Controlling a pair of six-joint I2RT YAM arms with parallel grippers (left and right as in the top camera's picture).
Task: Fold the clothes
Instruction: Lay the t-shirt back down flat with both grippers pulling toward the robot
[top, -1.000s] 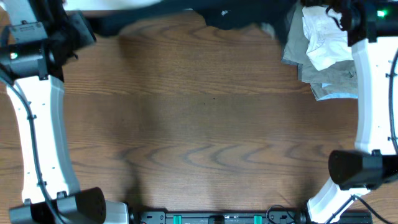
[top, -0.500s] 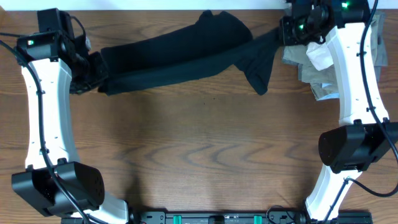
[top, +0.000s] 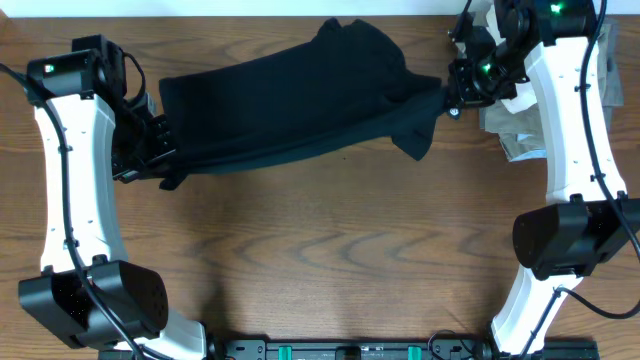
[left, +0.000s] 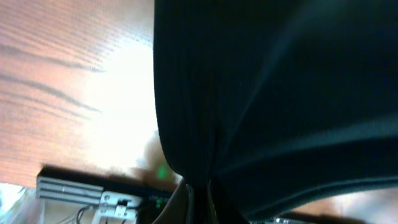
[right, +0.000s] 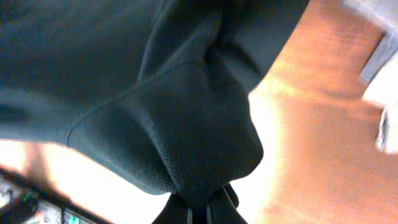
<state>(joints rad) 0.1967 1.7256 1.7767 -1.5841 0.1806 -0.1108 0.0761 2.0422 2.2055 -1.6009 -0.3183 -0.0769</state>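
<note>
My right gripper will next move back and down to the bare wood nearer its base (top: 445, 220) and release the garment's end, as open table there leaves room.
The long black garment (top: 290, 110) hangs stretched between my two grippers across the far half of the table. My left gripper (top: 150, 150) is shut on its left end, and the cloth (left: 273, 93) covers the middle and right of the left wrist view, bunched into the jaws (left: 199, 190). My right gripper (top: 452, 92) is shut on its right end. In the right wrist view the cloth (right: 155, 87) gathers into a pinched fold at the jaws (right: 199, 202). A loose flap hangs down below the right end. No logo mark shows.
A pile of folded garments, a white one (top: 515, 90) on olive/grey ones (top: 525, 145), lies at the far right behind my right arm. Bare wooden table (top: 330, 250) runs from the garment to the front edge. The arm bases stand at the front corners.
Both grippers have come forward and lower with the garment. One second ago it lay mostly beyond the far edge; now it spans the table, sagging wider, the right gripper moved down and left.
</note>
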